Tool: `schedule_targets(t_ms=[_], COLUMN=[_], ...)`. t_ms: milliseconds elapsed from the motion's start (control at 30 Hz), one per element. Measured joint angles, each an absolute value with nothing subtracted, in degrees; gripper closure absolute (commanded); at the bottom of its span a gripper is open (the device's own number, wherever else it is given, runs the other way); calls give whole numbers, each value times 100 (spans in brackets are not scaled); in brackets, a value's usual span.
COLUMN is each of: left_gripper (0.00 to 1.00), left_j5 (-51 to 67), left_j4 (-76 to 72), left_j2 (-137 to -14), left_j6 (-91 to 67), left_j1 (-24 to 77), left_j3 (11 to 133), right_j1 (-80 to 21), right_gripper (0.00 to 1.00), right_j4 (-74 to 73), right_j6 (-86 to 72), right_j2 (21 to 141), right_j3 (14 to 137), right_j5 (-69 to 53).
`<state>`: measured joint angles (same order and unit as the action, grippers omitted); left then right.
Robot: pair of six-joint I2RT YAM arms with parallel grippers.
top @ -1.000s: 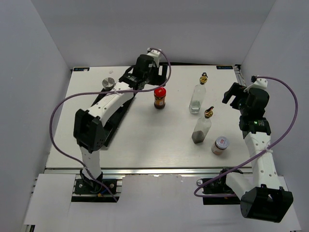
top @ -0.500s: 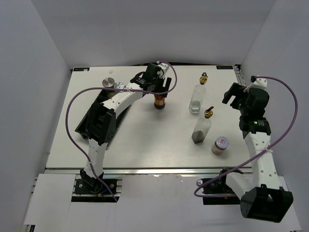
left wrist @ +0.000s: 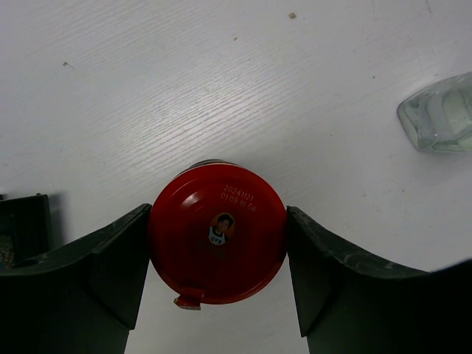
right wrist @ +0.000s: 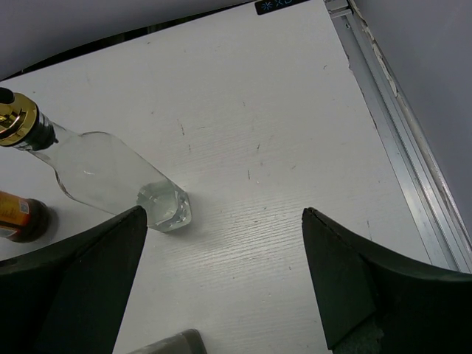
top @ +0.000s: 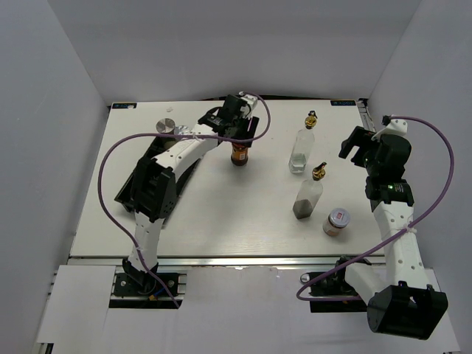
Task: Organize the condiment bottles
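The tray section beside the silver-lidded jar is to the left in the top view, so my left gripper will next lift across, lower and let go there.
The red-lidded dark jar (top: 239, 155) stands at mid-table; its red lid (left wrist: 217, 234) sits between my left gripper's fingers, which touch it on both sides. My left gripper (top: 240, 139) is shut on it from above. A gold-spouted clear bottle (top: 301, 150) and a second one with dark contents (top: 307, 197) stand to the right. A short silver-lidded jar (top: 335, 220) stands near them. Two silver-lidded jars (top: 165, 127) stand at the back left. My right gripper (top: 358, 147) is open and empty, right of the clear bottle (right wrist: 96, 166).
A black divided tray (top: 184, 171) lies under the left arm, its corner in the left wrist view (left wrist: 22, 221). A metal rail (right wrist: 391, 125) runs along the table's right edge. White walls close in the sides and back.
My left gripper moved down onto the red-lidded jar and closed on its lid. The jar shifted slightly left. The right arm has not moved.
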<state>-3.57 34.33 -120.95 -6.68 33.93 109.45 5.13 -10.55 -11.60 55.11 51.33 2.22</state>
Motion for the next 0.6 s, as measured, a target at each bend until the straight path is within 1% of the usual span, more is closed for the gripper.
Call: schedule_targets(t_ms=[133,233,433,500,600], left_gripper=[100,100,100,100,100], left_j5=[-543,-856,-2158,-2458,-2792], left_j4=[3605,3640,3632,3597,3430], left_j2=[-11810,-11290,-9791,-9295,-8604], left_j6=[-753,-843,-950,-1066,-1295], left_j1=[3393,3393,3378,3199,2620], left_j3=[11115,11139,11126,11067,10718], right_j1=[513,513,513,513,513], right_gripper=[11,11,11,10,10], right_j4=[-1050,-1046,-1033,-1026,-1017], right_j6=[-1164,-1173,-1181,-1181,-1181], right_j2=[5509,5492,5384,5363,5356], right_j3=[5133,5131,5131,5131,5131], right_j5=[163,123,106,106,104])
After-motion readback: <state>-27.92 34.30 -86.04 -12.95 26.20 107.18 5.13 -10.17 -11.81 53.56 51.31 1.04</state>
